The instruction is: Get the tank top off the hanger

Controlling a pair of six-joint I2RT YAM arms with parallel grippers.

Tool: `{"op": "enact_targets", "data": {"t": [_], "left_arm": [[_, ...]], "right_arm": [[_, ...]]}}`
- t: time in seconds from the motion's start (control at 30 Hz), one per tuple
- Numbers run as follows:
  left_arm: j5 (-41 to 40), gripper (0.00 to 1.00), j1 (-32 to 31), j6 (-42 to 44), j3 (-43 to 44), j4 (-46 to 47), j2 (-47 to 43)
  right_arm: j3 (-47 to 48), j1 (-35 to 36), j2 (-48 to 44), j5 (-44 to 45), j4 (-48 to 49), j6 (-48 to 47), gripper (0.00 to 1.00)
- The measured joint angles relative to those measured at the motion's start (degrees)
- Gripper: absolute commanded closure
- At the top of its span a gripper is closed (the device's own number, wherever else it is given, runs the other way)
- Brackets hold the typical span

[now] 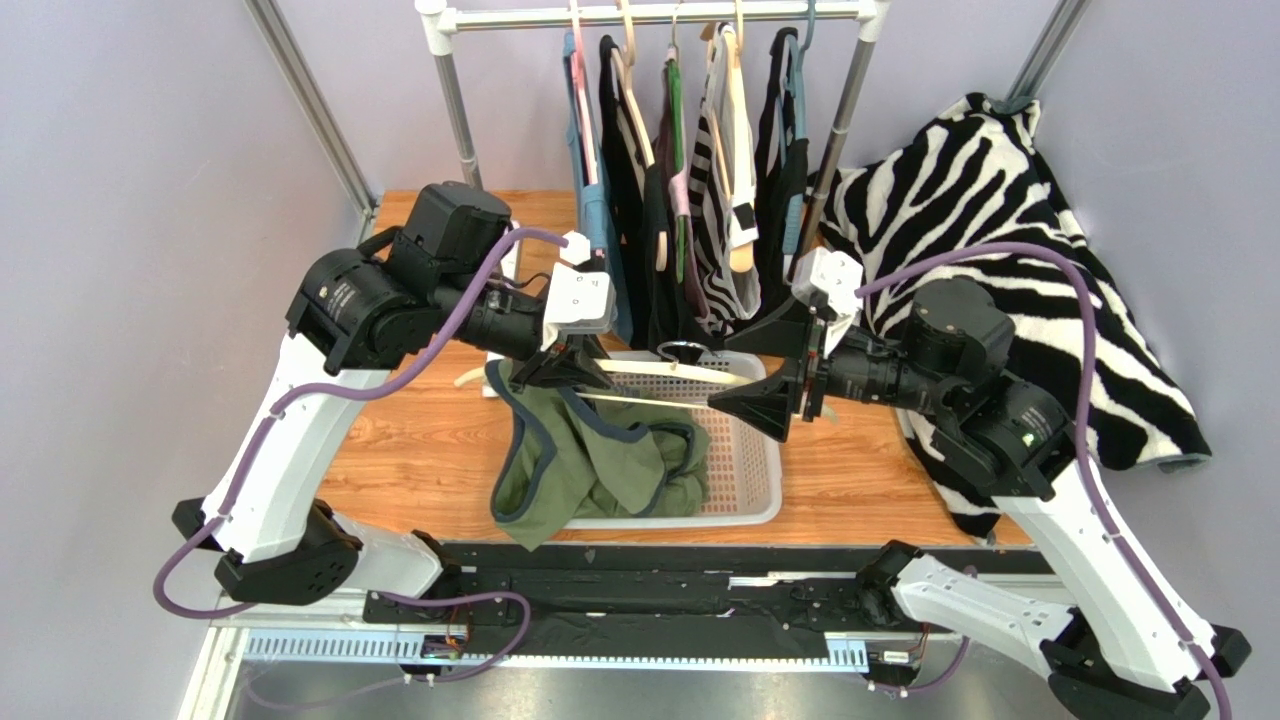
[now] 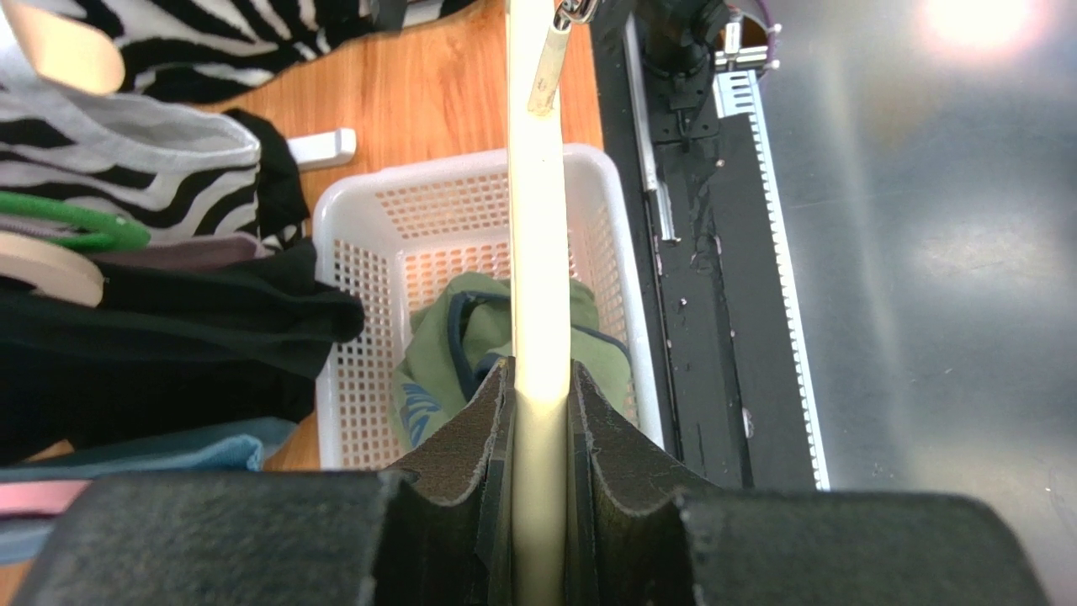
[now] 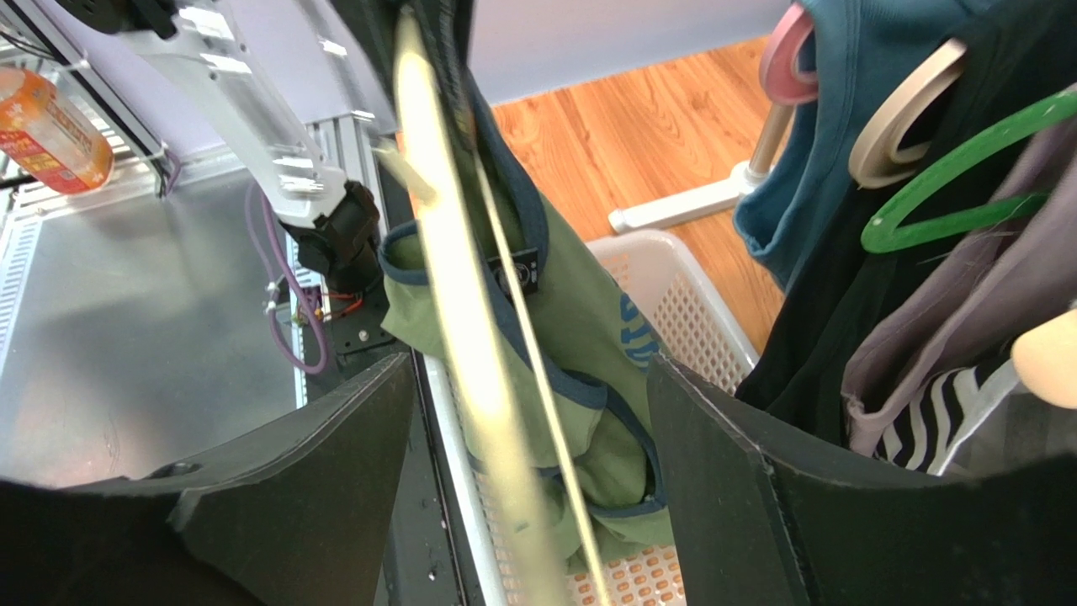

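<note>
That hanger bar [image 2: 537, 291] already runs between my right gripper's fingers, so they will next close in place onto the hanger's bare end.
A cream wooden hanger [image 1: 661, 369] lies level above the white basket [image 1: 751, 503]. My left gripper [image 1: 579, 365] is shut on its left end; the left wrist view shows the hanger bar [image 2: 537, 291] clamped between the fingers. An olive-green tank top with navy trim [image 1: 586, 458] hangs from the hanger's left end, draping into the basket and over its near-left rim. My right gripper [image 1: 769, 402] is open, its jaws on either side of the hanger's right end [image 3: 462, 328] without touching. The tank top also shows in the right wrist view [image 3: 569, 316].
A clothes rail [image 1: 646, 15] at the back holds several hung garments [image 1: 691, 180]. A zebra-print blanket [image 1: 992, 225] covers the right of the wooden table [image 1: 406, 435]. A black rail [image 1: 661, 578] runs along the near edge.
</note>
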Motion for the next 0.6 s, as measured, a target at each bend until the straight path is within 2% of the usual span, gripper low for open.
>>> {"op": "enact_targets", "data": {"t": [0.17,0.2,0.27,0.3,0.33,0.37,0.4,0.47,0.5,0.6], "left_arm": [[1.1,1.00,-1.2,1.2,0.0,0.0,-0.2],[1.1,1.00,-1.3,1.4,0.0,0.0,-0.1],[0.9,1.00,-1.3,1.5,0.0,0.0,0.0],[0.8,1.00,-1.3,1.6,0.0,0.1,0.0],[0.7,0.95,-1.3,1.6,0.0,0.3,0.0],[0.2,0.87,-1.3,1.4,-0.1,0.7,-0.1],[-0.2,0.60,-1.3,1.5,-0.2,1.0,-0.2],[-1.2,0.35,-1.2,1.1,-0.2,1.3,-0.2],[-1.3,0.16,-1.3,1.1,-0.2,1.3,-0.2],[-5.2,0.06,-2.0,-0.6,0.3,2.9,-1.3]], "right_arm": [[-0.9,0.2,1.7,0.1,0.0,-0.7,0.38],[-1.2,0.4,1.7,0.1,0.0,-0.8,0.47],[-1.5,0.6,1.6,0.0,0.0,-1.0,0.57],[-1.6,0.7,1.5,-0.1,0.1,-1.0,0.72],[-1.7,0.9,1.3,-0.3,0.2,-1.0,0.81],[-1.8,1.0,1.2,-1.0,0.3,-1.0,0.91],[-1.9,1.2,1.1,-1.5,0.2,-1.5,1.00],[-2.2,1.9,0.4,-3.4,0.7,-1.4,1.00],[-2.6,1.8,-0.2,-2.9,0.5,-1.3,1.00],[-5.6,1.0,-2.3,0.3,1.0,-0.6,1.00]]}}
